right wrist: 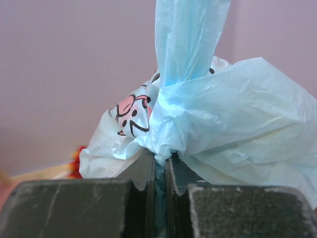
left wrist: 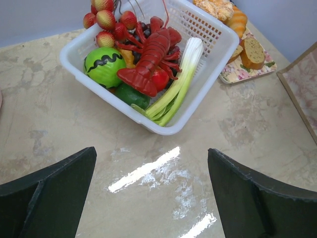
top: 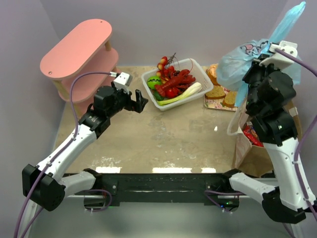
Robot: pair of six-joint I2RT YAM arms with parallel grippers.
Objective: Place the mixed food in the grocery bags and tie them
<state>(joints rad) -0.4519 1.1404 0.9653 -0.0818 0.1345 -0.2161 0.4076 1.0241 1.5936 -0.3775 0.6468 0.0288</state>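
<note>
Next, the right gripper moves back over the brown paper bag [top: 257, 148], open below the arm, then lowers the light-blue bag [top: 237, 62] in.
My right gripper [top: 257, 64] is shut on the light-blue plastic bag [top: 237, 62] with cartoon print and holds it up at the back right; its jaws pinch the gathered plastic [right wrist: 161, 158]. The brown paper bag [top: 257, 148] with white handles stands below the right arm, with a red packet [top: 251, 136] showing inside. My left gripper [top: 141, 101] is open and empty, just left of the white basket [top: 200, 74]. The basket [left wrist: 218, 39] holds a red lobster [left wrist: 148, 57], lychees [left wrist: 106, 20], a green fruit [left wrist: 104, 64] and a leek [left wrist: 181, 79].
A pink two-tier shelf [top: 79, 49] stands at the back left. A floral tray with bread slices [top: 220, 94] lies right of the basket, also in the left wrist view [left wrist: 250, 52]. The walls close in behind.
</note>
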